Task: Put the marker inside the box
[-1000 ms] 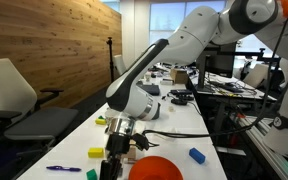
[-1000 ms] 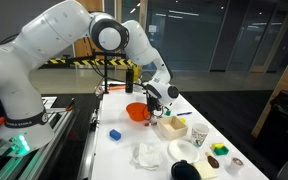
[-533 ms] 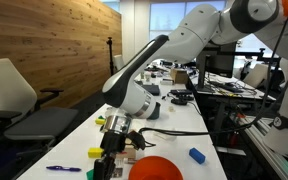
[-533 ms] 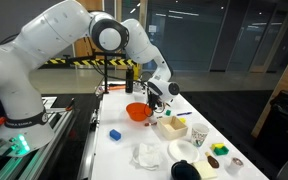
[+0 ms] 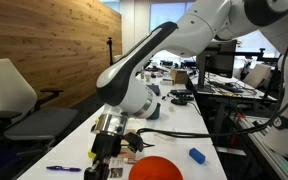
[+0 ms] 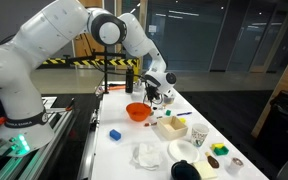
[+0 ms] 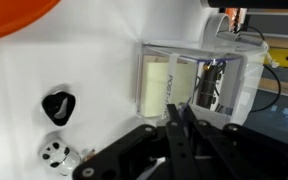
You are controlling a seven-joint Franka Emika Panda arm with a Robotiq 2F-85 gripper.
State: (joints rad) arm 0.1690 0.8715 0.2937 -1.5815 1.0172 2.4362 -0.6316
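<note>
Since the box (image 6: 170, 127) lies open right by my gripper's fingers, I will turn my gripper slightly, ease it away from the orange bowl and release over the box's inside.
In the wrist view my gripper (image 7: 184, 108) has its fingers pressed together on a thin bluish marker tip (image 7: 187, 103). It hangs just above the box (image 7: 239, 85). The box has pale walls and holds a pale yellow note pad (image 7: 162, 85) and a dark item I cannot identify. In both exterior views the gripper (image 5: 104, 165) (image 6: 156, 95) points down beside the orange bowl (image 6: 137, 111), close to the box (image 6: 170, 127). In the exterior view from the bowl end, the arm hides the box.
A blue pen (image 5: 64, 168) lies on the white table (image 5: 174, 125). Also there: a blue block (image 5: 197, 155), a yellow block (image 5: 95, 152), a dark mug (image 6: 184, 170), a white plate (image 6: 184, 150) and crumpled plastic (image 6: 144, 154). A black-and-white toy (image 7: 56, 150) lies near the box.
My gripper has moved up and towards the table's near end in the exterior view with the wooden wall. The things on the table have not moved.
</note>
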